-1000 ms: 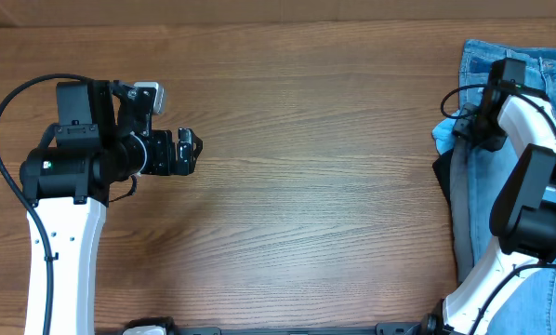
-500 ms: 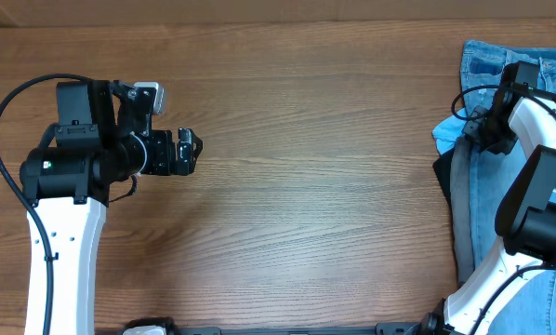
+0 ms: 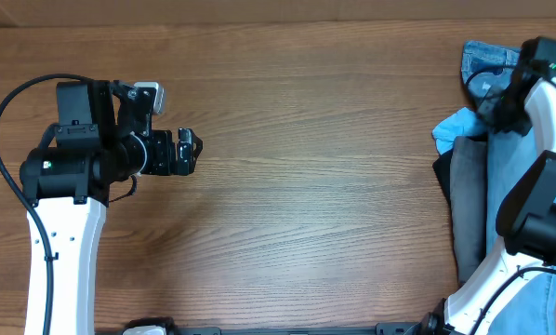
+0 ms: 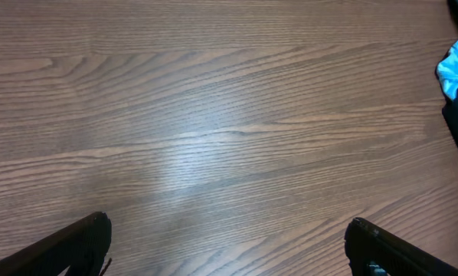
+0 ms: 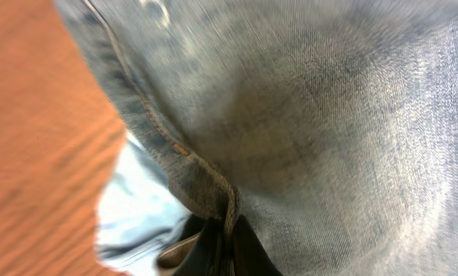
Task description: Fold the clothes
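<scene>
The bare middle tabletop, left in the overhead view, has room; my right gripper will move over it and release the seamed fold next.
The light-blue denim jeans [image 3: 478, 63] lie in a pile at the table's right edge, over a grey garment [image 3: 466, 191], a sky-blue garment [image 3: 453, 126] and a black one [image 3: 440, 170]. In the right wrist view the jeans [image 5: 328, 115] fill the frame, and my right gripper [image 5: 227, 230] is shut on a seamed fold of them. In the overhead view the right gripper [image 3: 529, 65] sits at the pile's far end. My left gripper [image 3: 192, 152] hangs open and empty over bare wood at the left; its fingers [image 4: 229, 245] frame the table.
The wooden table [image 3: 315, 186] spans the view. The sky-blue garment [image 4: 453, 67] and a dark edge show at the far right of the left wrist view. The right arm [image 3: 538, 205] stands over the pile.
My right gripper has moved to the far right with the jeans' edge, dragging the denim off the pile and uncovering more of the grey garment. The left arm has not moved.
</scene>
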